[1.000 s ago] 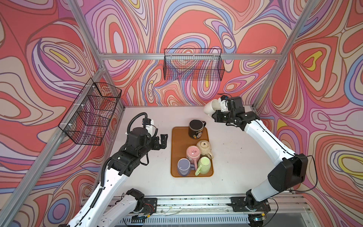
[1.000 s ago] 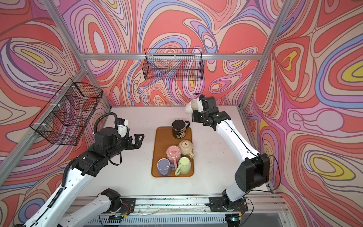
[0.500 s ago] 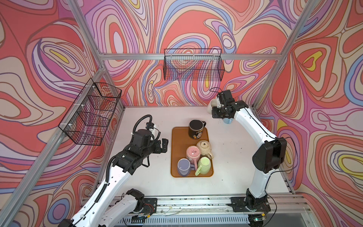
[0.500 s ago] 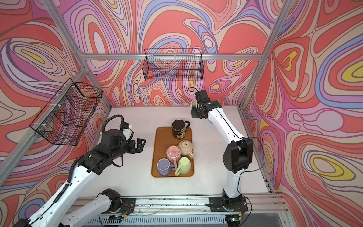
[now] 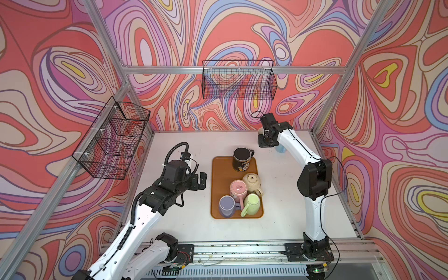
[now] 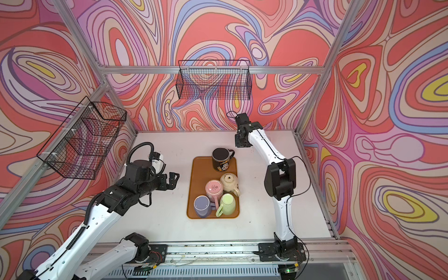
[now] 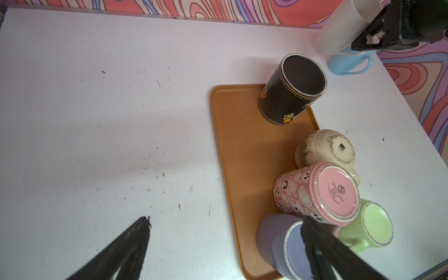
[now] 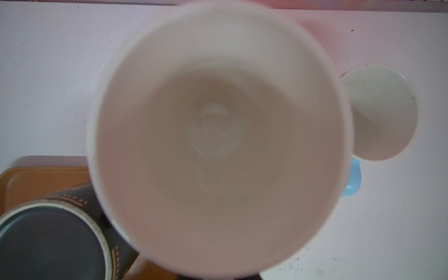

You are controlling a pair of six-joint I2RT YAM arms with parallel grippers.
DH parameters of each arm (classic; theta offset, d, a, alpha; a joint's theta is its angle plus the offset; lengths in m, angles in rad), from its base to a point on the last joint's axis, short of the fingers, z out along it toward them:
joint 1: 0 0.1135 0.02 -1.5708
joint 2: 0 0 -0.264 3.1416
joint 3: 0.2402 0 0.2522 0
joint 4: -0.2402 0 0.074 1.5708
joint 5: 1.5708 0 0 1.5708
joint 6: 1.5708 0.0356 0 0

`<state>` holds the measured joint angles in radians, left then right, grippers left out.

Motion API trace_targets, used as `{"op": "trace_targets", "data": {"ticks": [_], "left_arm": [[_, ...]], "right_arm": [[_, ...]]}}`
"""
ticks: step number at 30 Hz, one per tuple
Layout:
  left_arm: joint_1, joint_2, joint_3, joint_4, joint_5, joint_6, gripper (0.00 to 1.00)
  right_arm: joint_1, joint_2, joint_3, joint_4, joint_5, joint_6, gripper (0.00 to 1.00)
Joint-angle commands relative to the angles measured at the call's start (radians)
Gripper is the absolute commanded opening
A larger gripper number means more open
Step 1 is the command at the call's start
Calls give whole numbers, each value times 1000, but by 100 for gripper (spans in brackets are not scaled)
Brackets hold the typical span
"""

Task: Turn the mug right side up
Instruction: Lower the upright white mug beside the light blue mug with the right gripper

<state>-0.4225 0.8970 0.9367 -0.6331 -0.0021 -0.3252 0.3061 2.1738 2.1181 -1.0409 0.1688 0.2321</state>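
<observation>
The white mug goes down onto the bare tabletop beside the light-blue mug next, and my right gripper releases it there, since its opening already faces up.
My right gripper points down at the back right of the table, shut on the rim of a white mug. The mug's mouth faces up into the right wrist view and fills it. The left wrist view shows the white mug upright in that grip; whether its base touches the table I cannot tell. Both top views hide most of the mug behind the gripper. My left gripper hovers open and empty just left of the tray, its fingers spread wide over bare table.
A light-blue mug stands upright right beside the white one. The orange tray holds several mugs bottom up: black, cream, pink, lilac and green. Wire baskets hang on the back and left walls.
The right arm has swung the white mug from tilted sideways in the air to mouth-up and lower, beside the blue mug. The left arm has drifted slightly toward the front, still open.
</observation>
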Motion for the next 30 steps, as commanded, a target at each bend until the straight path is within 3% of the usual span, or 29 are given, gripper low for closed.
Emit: {"op": "trace_targets", "data": {"ticks": [1,12,30], "left_arm": [[-8,-1,-10,-26,-12,21,100],[-14,10,-10,-29,-12,31,100],[-24,15,-11,-33,-10,38,100]], "right_arm": [[-13,32,66,10,48,-2,0],[-38,166,200,-44,87,16,0],[-91,163,85,-3,51,4,0]]}}
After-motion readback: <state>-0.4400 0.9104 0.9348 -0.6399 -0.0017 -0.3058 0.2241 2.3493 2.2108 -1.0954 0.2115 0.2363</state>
